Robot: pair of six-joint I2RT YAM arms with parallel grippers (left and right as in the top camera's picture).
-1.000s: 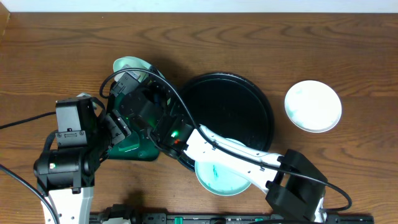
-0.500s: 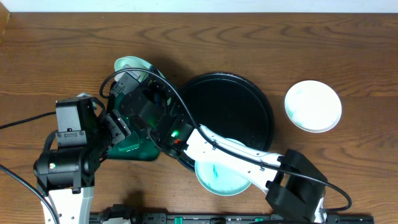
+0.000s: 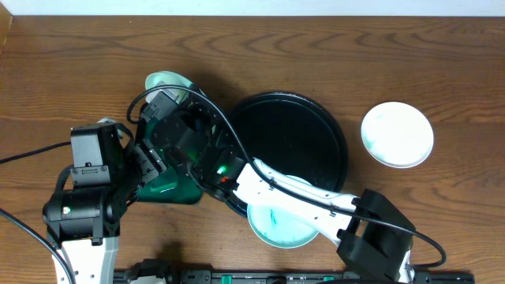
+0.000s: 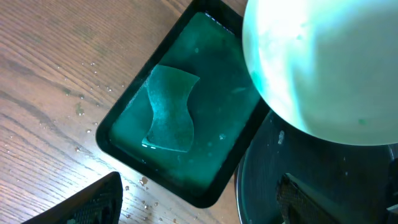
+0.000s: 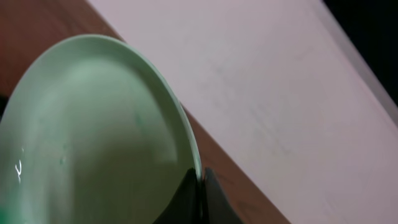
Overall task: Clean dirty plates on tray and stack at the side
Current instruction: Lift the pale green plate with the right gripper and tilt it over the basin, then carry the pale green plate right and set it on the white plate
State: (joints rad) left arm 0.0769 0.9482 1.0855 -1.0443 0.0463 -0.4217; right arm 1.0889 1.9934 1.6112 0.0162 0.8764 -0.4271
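Note:
The third plate (image 3: 398,135) is below my right gripper, far to its right in the overhead view, so I should carry mine that way down onto it and release.
My right gripper (image 5: 200,186) is shut on the rim of a pale-mint plate (image 5: 93,137) and holds it tilted above the small dark green tray; the plate also shows in the overhead view (image 3: 164,82) and in the left wrist view (image 4: 317,68). My left gripper (image 4: 199,202) is open and empty, its fingers high above the green tray. The big black tray (image 3: 304,134) lies mid-table. A second plate (image 3: 276,225) with a teal smear rests on its front rim under my right arm. A third plate (image 3: 397,134) lies on the table at the right.
The dark green rectangular tray (image 4: 124,140) holds greenish water and a green sponge (image 4: 169,109). Water drops dot the wood beside it (image 4: 81,106). A pale wall edge runs along the table's far side (image 3: 252,9).

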